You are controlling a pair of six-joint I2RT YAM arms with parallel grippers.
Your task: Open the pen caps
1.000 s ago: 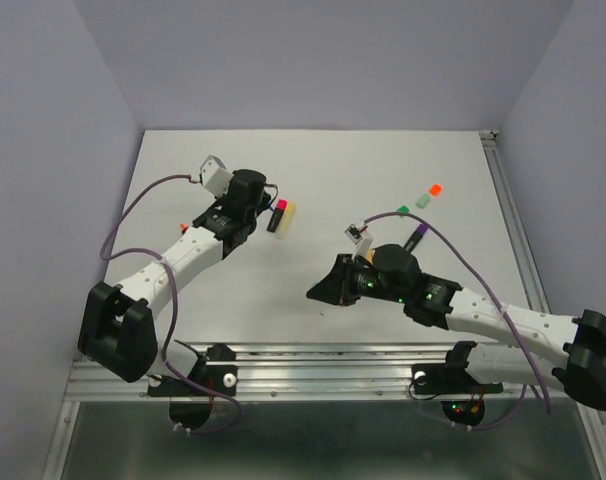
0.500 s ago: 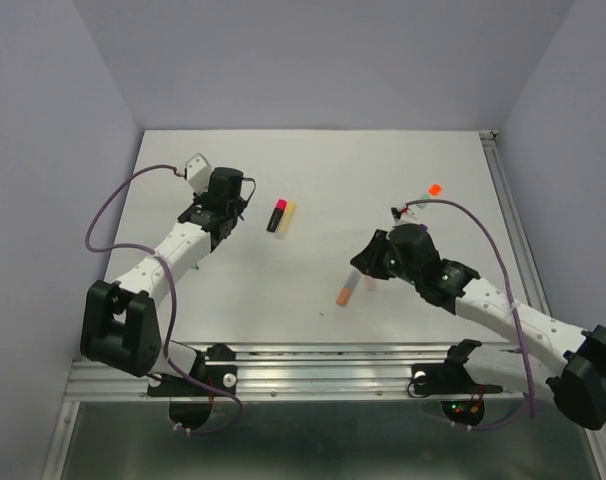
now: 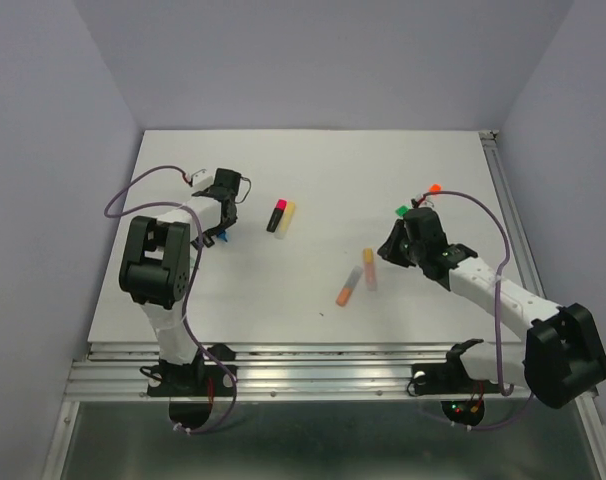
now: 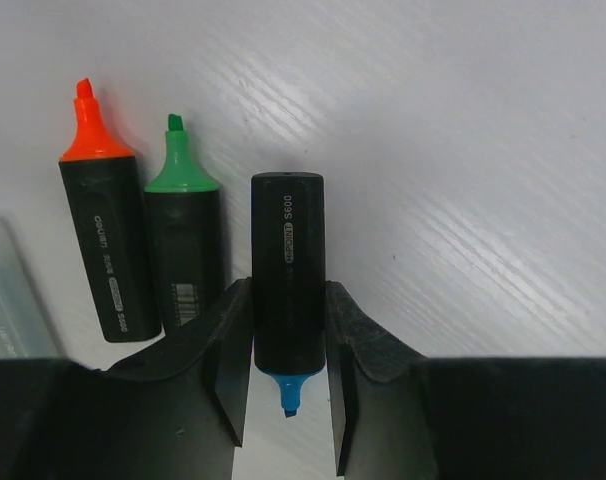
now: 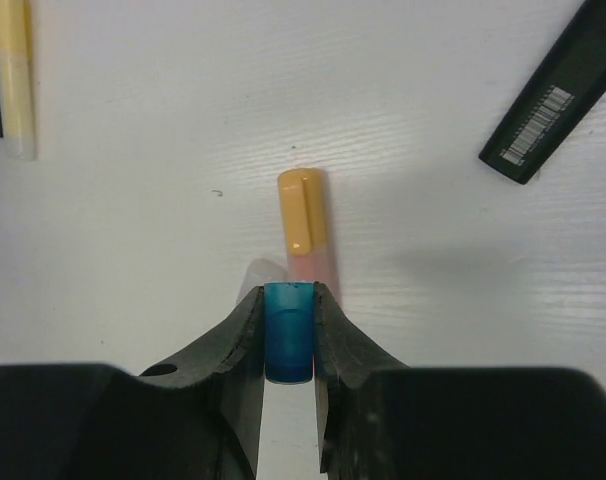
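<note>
I will next use my right gripper to move the blue pen cap outward and down to the table (image 3: 410, 217) beside the loose green cap, because the blue cap is off its pen.
My left gripper (image 4: 287, 300) is shut on a black highlighter body (image 4: 287, 250) whose bare blue tip (image 4: 290, 390) points back toward the wrist. In the top view this gripper (image 3: 223, 222) is at the far left of the table. My right gripper (image 5: 288, 300) is shut on a small blue pen cap (image 5: 288, 345), held well above the table; in the top view it (image 3: 394, 247) is at mid right. A loose green cap (image 3: 401, 211) and an orange cap (image 3: 435, 188) lie behind the right arm.
Uncapped orange-tipped (image 4: 103, 250) and green-tipped (image 4: 183, 240) black pens lie left of the held pen. A pastel pen with an orange cap (image 5: 305, 225) lies ahead of the right gripper, a black pen body (image 5: 553, 95) to its right. A pink-capped pen and a yellow one (image 3: 279, 215) lie mid table.
The left arm has swung back to the far left with the blue-tipped pen. The right arm has pulled right and forward with the blue cap, uncovering two pastel pens.
</note>
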